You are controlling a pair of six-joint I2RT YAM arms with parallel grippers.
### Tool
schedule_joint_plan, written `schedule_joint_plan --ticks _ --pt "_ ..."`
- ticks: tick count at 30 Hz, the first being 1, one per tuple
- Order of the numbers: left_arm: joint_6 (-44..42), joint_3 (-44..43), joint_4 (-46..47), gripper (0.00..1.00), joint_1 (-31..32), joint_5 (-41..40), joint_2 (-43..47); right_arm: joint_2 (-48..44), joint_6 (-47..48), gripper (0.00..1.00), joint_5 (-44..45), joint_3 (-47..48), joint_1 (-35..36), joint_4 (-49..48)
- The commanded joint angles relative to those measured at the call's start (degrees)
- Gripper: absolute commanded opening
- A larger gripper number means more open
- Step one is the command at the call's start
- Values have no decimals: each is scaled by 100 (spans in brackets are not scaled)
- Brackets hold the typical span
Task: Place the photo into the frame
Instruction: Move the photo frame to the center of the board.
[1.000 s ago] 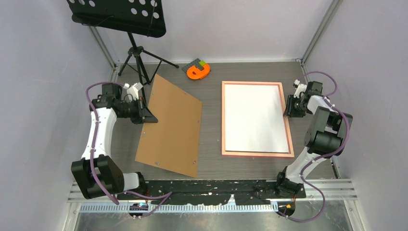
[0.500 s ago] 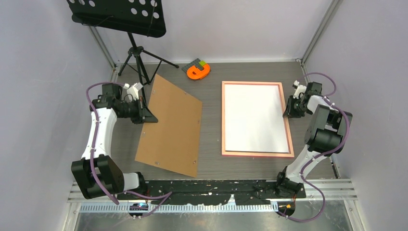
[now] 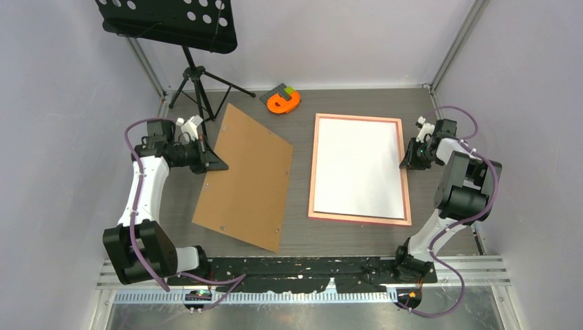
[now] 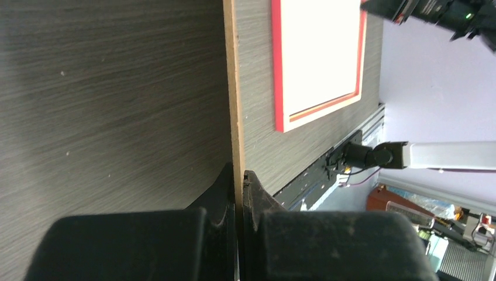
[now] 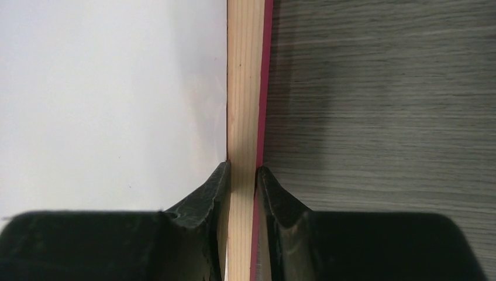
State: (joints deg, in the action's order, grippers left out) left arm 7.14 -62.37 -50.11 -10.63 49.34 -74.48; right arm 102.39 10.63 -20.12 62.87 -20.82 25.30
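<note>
A gap parts the frame [image 3: 357, 219] and the board, so my right gripper will slide the frame left in the top view toward the middle of the tabletop, where the board will be over it, and release it.
The frame [image 3: 357, 219], with its narrow salmon-pink border, lies right of centre. A white sheet [image 3: 359, 167] fills its inside; no seascape picture side shows in any view. My right gripper [image 3: 405, 157] is shut on the frame's right rail; the right wrist view shows its jaws [image 5: 242, 172] clamped on the wooden rail [image 5: 243, 88] beside the white sheet [image 5: 111, 99]. My left gripper [image 3: 206, 152] is shut on the far left edge of the brown backing board [image 3: 244, 179]. The left wrist view shows the jaws [image 4: 238, 175] pinching the board's thin edge [image 4: 233, 88], with the frame [image 4: 278, 70] beyond.
A small orange tape-like object [image 3: 283, 102] lies at the back centre. A black music stand [image 3: 168, 20] on a tripod [image 3: 196, 75] stands at the back left, close to my left arm. Grey walls enclose three sides. A black rail [image 3: 302, 265] runs along the near edge.
The frame has shifted left and turned slightly with my right gripper on its right rail. The backing board has moved a little in my left gripper.
</note>
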Motion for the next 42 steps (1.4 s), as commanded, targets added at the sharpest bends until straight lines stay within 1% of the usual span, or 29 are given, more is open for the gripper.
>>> schedule_joint_plan --ticks 1,10,12,16,18,22,24,27,30,33,37,42 --pt "397 -75 1002 0 -25 536 188 -388 -310 6 -258 -238 320 -38" --pt "1175 -226 1656 0 -26 865 561 -605 -535 6 -84 -411 949 -127" --pt "1603 -168 1929 0 -27 1009 639 -625 -596 6 -59 -450 1068 -148" --pt "2715 49 2810 0 -15 1214 739 -695 -835 6 -71 -525 1316 -179" --pt "3280 129 3273 0 -6 1280 721 -758 -988 6 -74 -563 1439 -204" --pt "4145 254 3959 0 108 1285 605 -870 -1126 6 48 -595 1739 -271" --pt "4621 408 4540 0 248 1195 545 -919 -1215 6 10 -606 1815 -318" --pt "5068 557 5174 0 532 1049 370 -975 -1273 6 -91 -647 1883 -387" --pt "5730 882 6294 0 844 805 130 -1063 -1362 6 -225 -741 1888 -492" --pt "6271 1085 7203 0 1266 576 -223 -1119 -1412 6 -319 -792 1889 -548" --pt "6629 1232 7885 0 1703 177 -679 -1144 -1469 6 -405 -823 1889 -590" --pt "6687 1294 8368 0 2089 -280 -1156 -1072 -1511 6 -458 -864 1889 -631"
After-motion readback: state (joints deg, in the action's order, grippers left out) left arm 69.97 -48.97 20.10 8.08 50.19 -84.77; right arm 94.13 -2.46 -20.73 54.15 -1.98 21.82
